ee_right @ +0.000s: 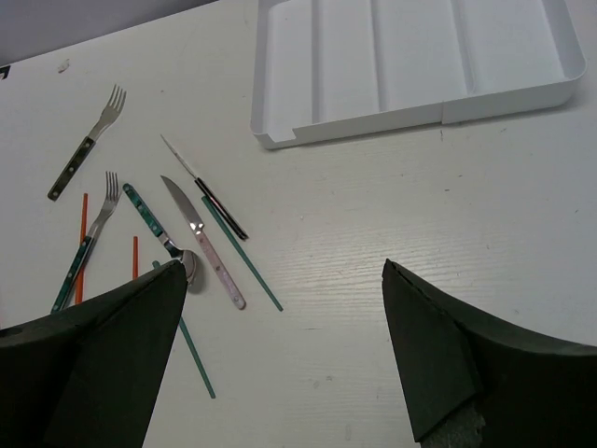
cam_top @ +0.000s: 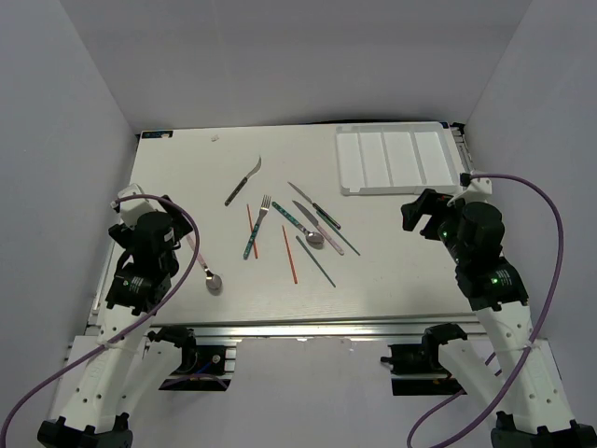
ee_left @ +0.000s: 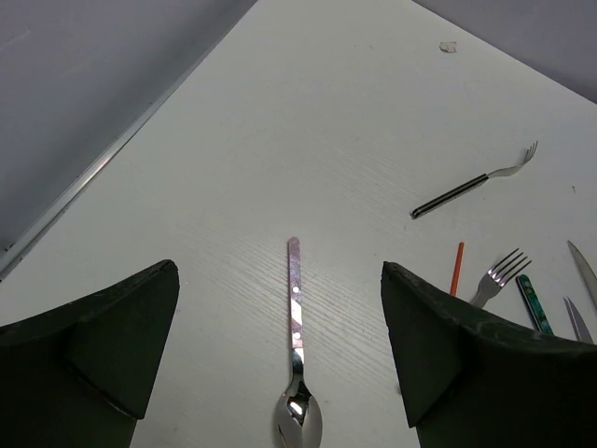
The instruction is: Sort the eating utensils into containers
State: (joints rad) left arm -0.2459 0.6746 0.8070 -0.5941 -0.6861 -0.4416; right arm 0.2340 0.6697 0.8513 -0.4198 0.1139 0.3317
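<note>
The black knife handle lies below my right gripper, to its left in the top view. Next, the gripper sweeps down onto the handle near the knife's blade.
The white four-compartment tray [cam_top: 396,189] lies empty at the back right, and it shows in the right wrist view [ee_right: 354,126] too. A pink-handled spoon [cam_top: 203,266] lies alone at the left. My left gripper [cam_top: 166,219] hangs open above it, with the spoon [ee_left: 296,355] lying between the fingers. Forks, knives, a teal-handled spoon [cam_top: 298,224] and red and teal chopsticks [cam_top: 290,254] lie scattered mid-table. My right gripper [cam_top: 420,213] is open and empty over bare table, right of the pink-handled knife [ee_right: 205,245].
A dark-handled fork [cam_top: 242,181] lies furthest back in the scatter. White walls close in the table on the left, right and back. A small white scrap [cam_top: 215,138] lies near the back edge.
</note>
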